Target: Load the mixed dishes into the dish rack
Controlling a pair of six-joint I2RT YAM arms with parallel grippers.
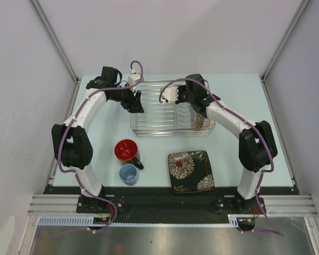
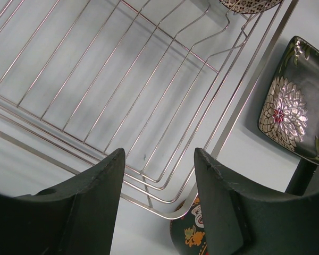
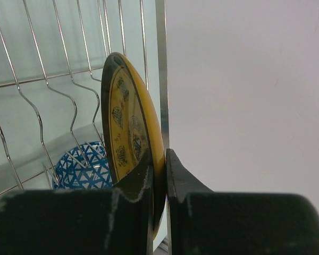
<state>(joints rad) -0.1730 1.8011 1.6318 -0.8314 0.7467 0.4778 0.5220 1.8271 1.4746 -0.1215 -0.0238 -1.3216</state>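
The yellow plate should go down next between the bent wires point(image 3: 102, 135) above the blue-patterned bowl, so the robot's right gripper should lower it there, then open.
The silver wire dish rack point(image 1: 159, 109) stands mid-table. My right gripper point(image 3: 158, 159) is shut on the rim of the round yellow plate point(image 3: 130, 127), held upright on edge among the wires at the rack's right end point(image 1: 198, 112). The blue-patterned bowl point(image 3: 82, 167) lies in the rack below it. The pinkish-beige bowl point(image 1: 203, 122) sits in the rack's right corner. My left gripper point(image 1: 136, 105) is open and empty above the rack's left end point(image 2: 159, 159). The skull-print mug point(image 1: 127, 150), the light-blue cup point(image 1: 128, 173) and the dark square floral plate point(image 1: 190, 170) are on the table in front.
The rack's front corner wire point(image 2: 149, 204) lies just below my left fingers, with the mug point(image 2: 189, 234) and the floral plate point(image 2: 295, 103) beyond it. White walls and metal posts enclose the table point(image 1: 239, 95) on three sides.
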